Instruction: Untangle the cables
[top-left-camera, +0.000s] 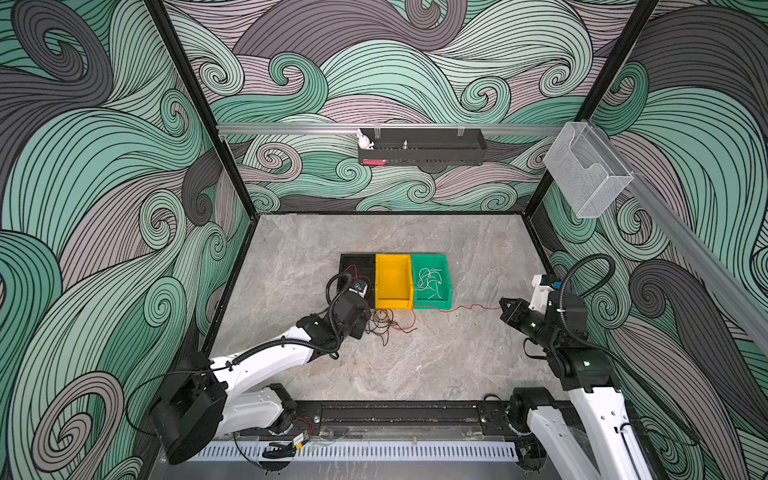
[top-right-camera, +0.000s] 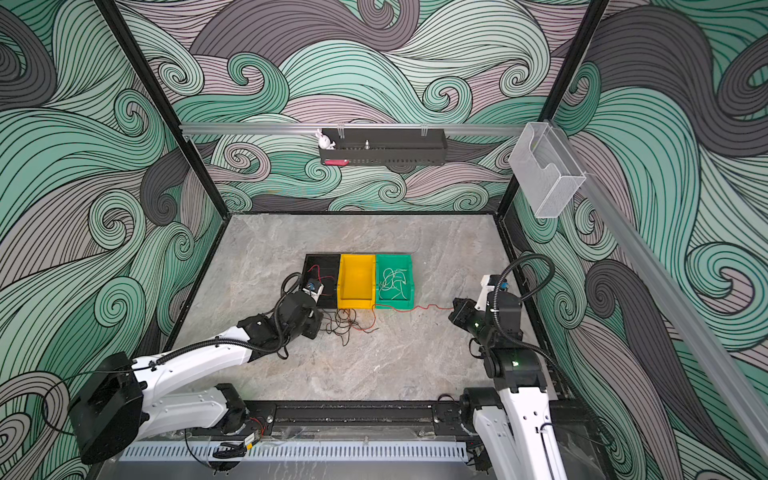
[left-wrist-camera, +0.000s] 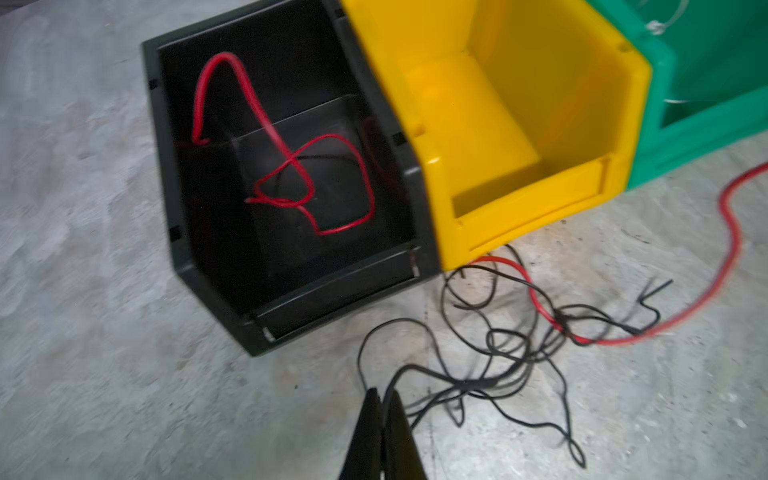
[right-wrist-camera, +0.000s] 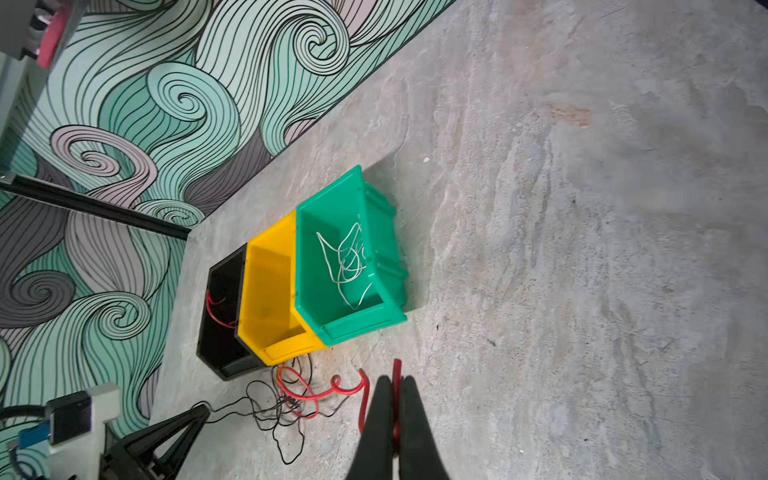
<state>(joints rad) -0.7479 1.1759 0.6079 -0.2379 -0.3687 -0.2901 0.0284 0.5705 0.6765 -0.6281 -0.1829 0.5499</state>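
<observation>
My left gripper draws away over the bare table by the black bin's near outer corner next and releases the black cable, since that cable runs into the tangle.
A tangle of thin black cables lies on the stone table in front of the black and yellow bins, with a red cable threaded through it. My left gripper is shut on a black cable at the tangle's left edge. Off to the right, my right gripper is shut on the red cable's end, and the cable runs stretched from it back to the tangle. Another red cable lies in the black bin. White cables lie in the green bin.
The black bin, yellow bin and green bin stand side by side mid-table; nothing shows in the yellow bin. A black tray hangs on the back rail. A white metal-mesh holder is mounted on the right wall. Patterned walls enclose the table.
</observation>
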